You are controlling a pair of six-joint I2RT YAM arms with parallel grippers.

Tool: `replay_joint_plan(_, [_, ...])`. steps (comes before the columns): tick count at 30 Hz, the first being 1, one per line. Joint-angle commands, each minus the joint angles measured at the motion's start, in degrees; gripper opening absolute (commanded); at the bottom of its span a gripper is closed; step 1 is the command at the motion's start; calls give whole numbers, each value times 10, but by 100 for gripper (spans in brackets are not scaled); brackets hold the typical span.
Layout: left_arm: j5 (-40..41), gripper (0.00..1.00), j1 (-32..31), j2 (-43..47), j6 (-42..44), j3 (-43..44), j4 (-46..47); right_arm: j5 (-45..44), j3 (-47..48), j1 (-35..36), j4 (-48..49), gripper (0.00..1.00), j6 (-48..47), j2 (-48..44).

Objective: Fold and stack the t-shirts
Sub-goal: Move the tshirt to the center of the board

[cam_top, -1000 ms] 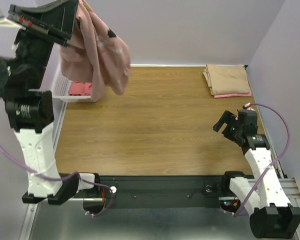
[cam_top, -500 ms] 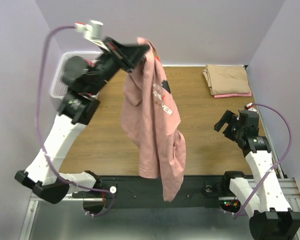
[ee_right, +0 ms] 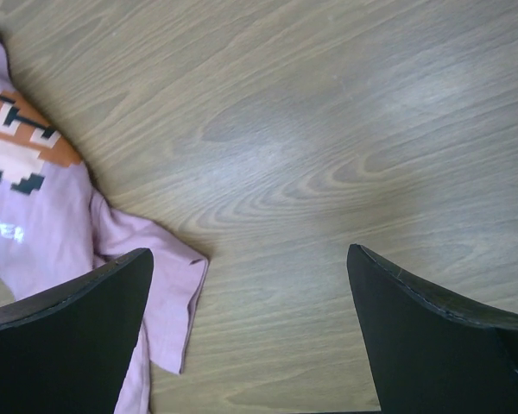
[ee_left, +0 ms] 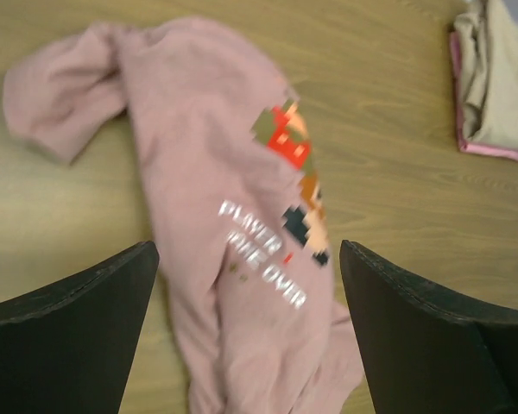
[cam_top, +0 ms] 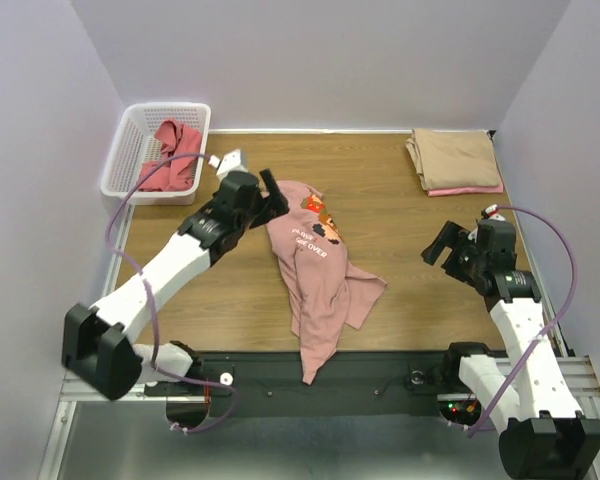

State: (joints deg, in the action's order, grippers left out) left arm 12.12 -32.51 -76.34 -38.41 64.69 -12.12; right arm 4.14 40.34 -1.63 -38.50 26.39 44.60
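The shirt's lower tip hangs past the table's near edge, clear of the table. I will move my left gripper back and down to it next.
A dusty pink t-shirt with pixel characters and white text lies crumpled on the table's middle, its lower end hanging over the near edge. In the left wrist view the same shirt lies below the jaws, apart from them. My left gripper is open just left of the shirt's top, holding nothing. At the far right lie a folded tan t-shirt on a folded pink one. A coral-red t-shirt lies in the basket. My right gripper stands open over bare wood; a shirt sleeve is by its left finger.
A white lattice basket stands at the far left corner of the wooden table. The folded stack shows at the right edge of the left wrist view.
The left arm swung the pink shirt from high over the basket down to the table's middle, then its gripper opened and let go. The right arm has stayed put.
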Motion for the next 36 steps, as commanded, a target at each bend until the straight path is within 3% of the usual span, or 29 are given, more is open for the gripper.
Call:
replay_joint_plan(1, [27, 99, 0, 140, -60, -110, -2, 106, -9, 8, 34, 100, -10, 8])
replay_joint_plan(5, [-33, 99, -24, 226, -97, -229, -1, 69, -27, 105, 68, 100, 24, 36])
replay_joint_plan(7, [-63, 99, -51, 257, -116, -266, -2, 27, -28, 208, 91, 100, 65, 66])
replay_joint_plan(9, [-83, 99, -104, 275, -144, -302, -10, -38, -18, 296, 101, 100, 91, 125])
replay_joint_plan(11, [-88, 99, -174, 286, -182, -325, -15, -90, -9, 323, 102, 100, 103, 171])
replay_joint_plan(17, [-97, 98, -350, 303, -285, -380, -17, -119, -11, 328, 107, 92, 103, 221])
replay_joint_plan(18, [-97, 98, -404, 288, -313, -383, -12, -115, -13, 328, 110, 92, 103, 225])
replay_joint_plan(22, [-100, 98, -509, 214, -349, -375, 9, -118, -25, 328, 131, 92, 113, 243])
replay_joint_plan(26, [-96, 95, -538, 136, -362, -365, 10, -99, -29, 329, 153, 92, 116, 264])
replay_joint_plan(33, [-84, 80, -544, 37, -334, -316, 12, -109, -33, 328, 168, 91, 106, 282])
replay_joint_plan(35, [-81, 67, -544, 14, -333, -307, 12, -115, -35, 328, 171, 90, 108, 287])
replay_joint_plan(36, [-79, 54, -544, 7, -330, -302, 6, -116, -36, 328, 172, 90, 109, 293])
